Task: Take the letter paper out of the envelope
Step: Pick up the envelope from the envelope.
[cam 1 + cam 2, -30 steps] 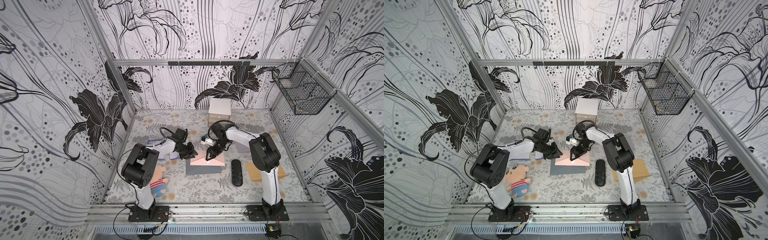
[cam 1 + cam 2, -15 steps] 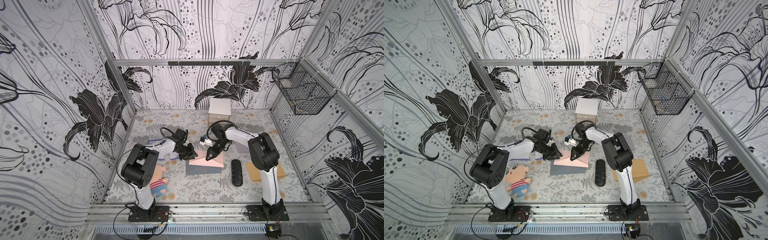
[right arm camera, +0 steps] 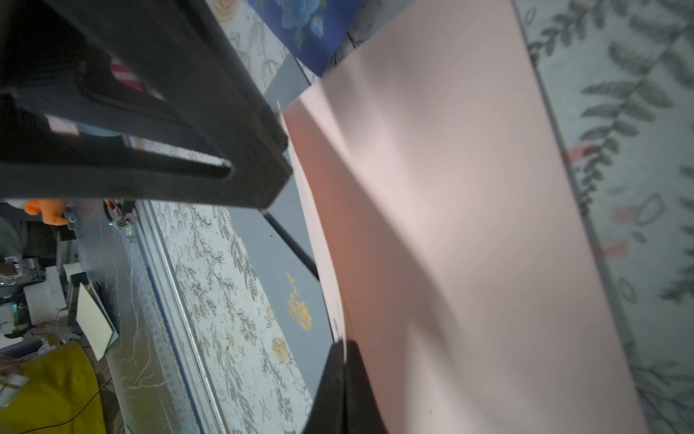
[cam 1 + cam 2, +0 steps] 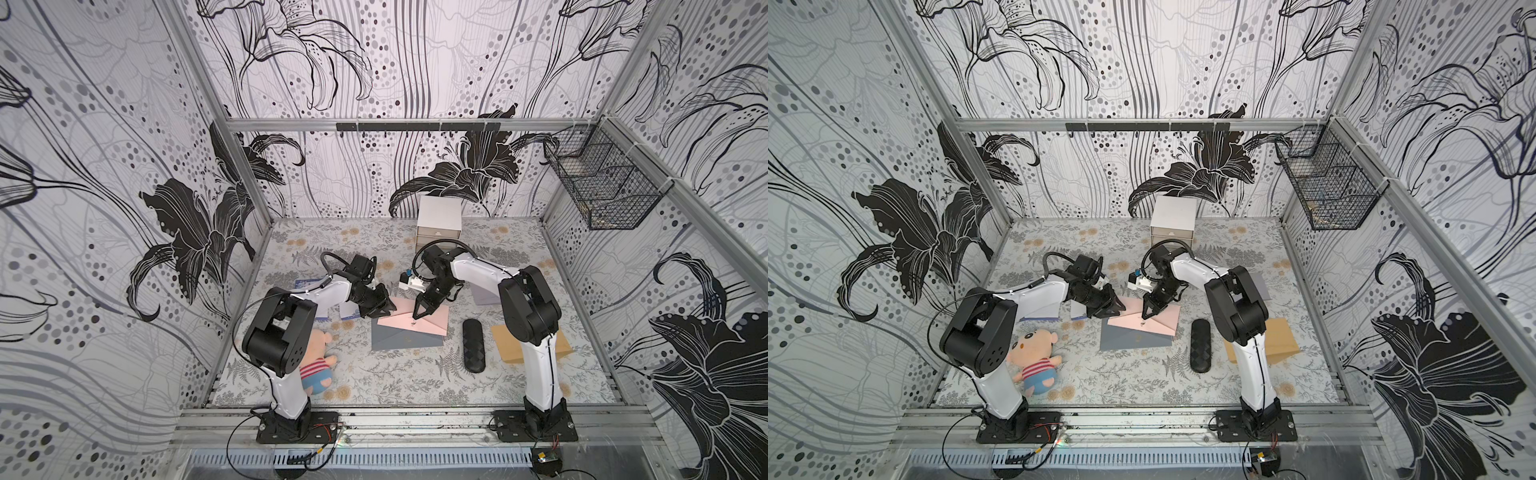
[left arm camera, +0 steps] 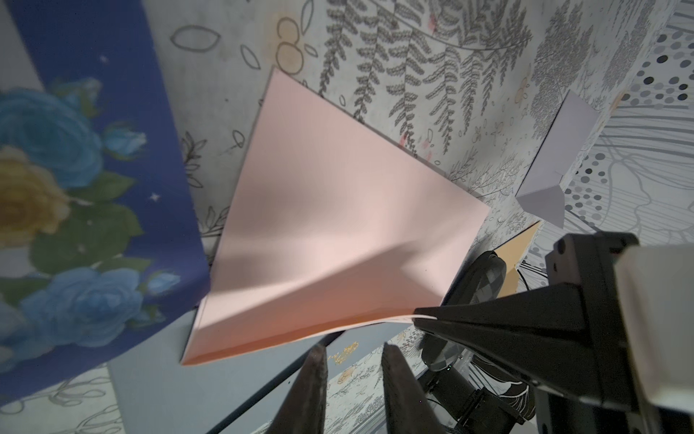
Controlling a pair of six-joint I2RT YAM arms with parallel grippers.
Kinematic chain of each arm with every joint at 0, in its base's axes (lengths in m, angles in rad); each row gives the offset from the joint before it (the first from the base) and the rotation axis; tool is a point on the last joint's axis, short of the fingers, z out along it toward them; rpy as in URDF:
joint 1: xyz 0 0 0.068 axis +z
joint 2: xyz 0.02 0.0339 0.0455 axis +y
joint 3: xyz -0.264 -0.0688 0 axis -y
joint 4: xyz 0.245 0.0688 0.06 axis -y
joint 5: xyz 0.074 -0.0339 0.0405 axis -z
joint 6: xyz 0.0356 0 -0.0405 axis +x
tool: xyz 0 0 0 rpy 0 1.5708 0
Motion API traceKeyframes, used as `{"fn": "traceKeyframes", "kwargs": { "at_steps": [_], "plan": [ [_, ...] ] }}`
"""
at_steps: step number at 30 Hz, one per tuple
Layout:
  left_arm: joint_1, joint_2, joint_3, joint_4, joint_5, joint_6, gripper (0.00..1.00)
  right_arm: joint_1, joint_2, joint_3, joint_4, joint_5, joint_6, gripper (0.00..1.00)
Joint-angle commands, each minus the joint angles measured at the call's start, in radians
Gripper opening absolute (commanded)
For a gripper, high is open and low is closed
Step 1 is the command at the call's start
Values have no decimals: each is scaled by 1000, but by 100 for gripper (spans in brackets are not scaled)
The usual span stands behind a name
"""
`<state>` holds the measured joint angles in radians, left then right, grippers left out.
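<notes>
My right gripper needs to lift the pink envelope (image 4: 428,322) up and outward, off the grey envelope it still overlaps, and release it only once my left gripper has hold of it, since my left gripper is still empty.
A grey-blue envelope (image 4: 405,338) with a gold emblem (image 3: 300,308) lies flat mid-table in both top views. The pink envelope lies slanted over its far side, one edge raised off the grey-blue envelope. My right gripper (image 4: 417,316) points down at that raised edge and is shut on it; in the right wrist view the fingertips (image 3: 343,344) pinch the pink envelope (image 3: 469,225). My left gripper (image 4: 387,309) sits low at the pink envelope's left corner. In the left wrist view its gripper (image 5: 353,345) stands narrowly open over the grey-blue envelope (image 5: 157,375), nothing between.
A black oblong case (image 4: 473,345) lies right of the grey-blue envelope, with a brown envelope (image 4: 509,343) beyond it under the right arm. A plush doll (image 4: 318,368) lies at front left, a blue flowered card (image 5: 75,188) by the left gripper. A white drawer box (image 4: 439,224) stands at the back.
My right gripper has shut on the pink envelope's edge and lifted it slightly. The left arm has stayed in place, its jaws a touch wider.
</notes>
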<state>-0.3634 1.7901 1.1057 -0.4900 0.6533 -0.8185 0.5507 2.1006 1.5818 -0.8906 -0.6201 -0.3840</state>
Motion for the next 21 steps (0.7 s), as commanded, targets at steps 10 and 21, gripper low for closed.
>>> {"fn": "traceKeyframes", "kwargs": {
  "at_steps": [10,21],
  "plan": [
    [136,-126,260,-158,-226,-204,66,79,-342,53,40,419,-132,0],
    [207,-81,233,59,28,-459,77,193,-527,-128,377,746,-369,0]
  ]
}}
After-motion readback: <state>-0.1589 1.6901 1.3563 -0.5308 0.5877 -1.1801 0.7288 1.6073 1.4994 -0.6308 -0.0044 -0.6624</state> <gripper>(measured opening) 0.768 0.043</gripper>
